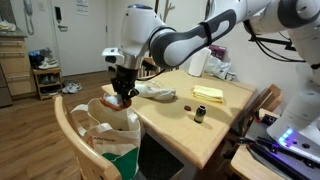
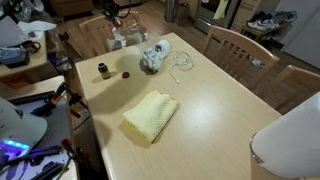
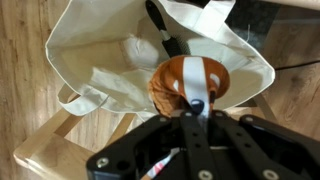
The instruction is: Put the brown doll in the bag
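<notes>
I will next lower the brown doll [image 1: 124,98], which is still above the bag's rim, into the opening of the white tote bag, and then open my gripper.
The brown doll [image 3: 170,82], orange-brown with a white stripe, is held in my gripper [image 3: 194,106], which is shut on it. In the wrist view the doll hangs right over the open mouth of the white tote bag [image 3: 100,60]. In an exterior view the gripper [image 1: 124,86] holds the doll [image 1: 124,98] just above the bag [image 1: 112,128], which stands on a wooden chair next to the table's end. A dark handle-like object [image 3: 165,35] lies inside the bag.
On the wooden table [image 1: 215,125] lie a yellow cloth [image 1: 208,93], a small dark bottle [image 1: 199,114] and a grey-white bundle [image 1: 156,92]. The chair's curved back [image 1: 66,130] rises beside the bag. More chairs [image 2: 238,45] stand on the table's far side.
</notes>
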